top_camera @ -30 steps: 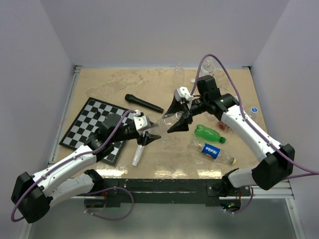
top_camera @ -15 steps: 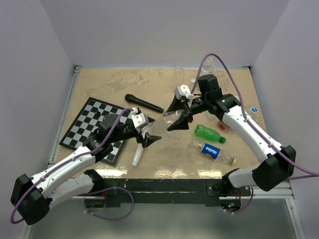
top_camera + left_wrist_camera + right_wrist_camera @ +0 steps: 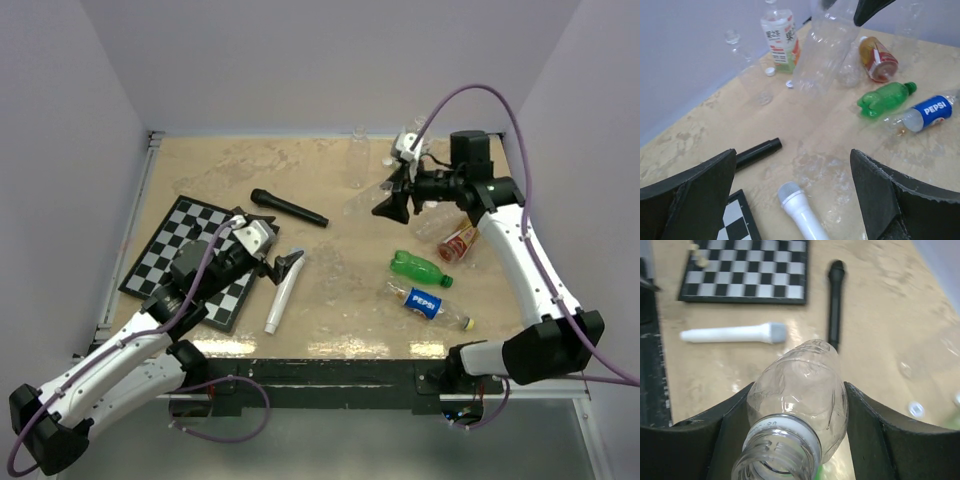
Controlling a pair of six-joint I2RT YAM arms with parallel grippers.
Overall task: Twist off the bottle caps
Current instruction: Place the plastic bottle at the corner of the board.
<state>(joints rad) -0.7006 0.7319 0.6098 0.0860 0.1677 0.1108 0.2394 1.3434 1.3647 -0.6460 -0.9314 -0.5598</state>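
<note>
I will move my right gripper outward next, lower the bottle upright onto the tabletop beside the upright bottles and let go of it, as the bottle's neck is already bare.
My right gripper (image 3: 392,190) is shut on a clear plastic bottle (image 3: 362,202) and holds it above the back right of the table. In the right wrist view the clear bottle (image 3: 800,390) sits between both fingers with its threaded neck bare and pointing at the camera. My left gripper (image 3: 272,245) hangs wide open near the chessboard, with nothing between its fingers (image 3: 700,195). Two small white bottle caps (image 3: 770,71) lie loose near the back wall. One of them also shows as a white cap (image 3: 914,409) in the right wrist view.
A white microphone (image 3: 283,298) lies below my left gripper and a black microphone (image 3: 288,208) lies behind it. The chessboard (image 3: 160,250) is at the left. A green bottle (image 3: 415,268), a Pepsi bottle (image 3: 425,302) and a red-labelled bottle (image 3: 458,243) lie at the right. Upright bottles stand at the back.
My left gripper opened wide, came off the clear bottle's base end and drew back to the left. My right gripper carried the bottle away to the back right.
</note>
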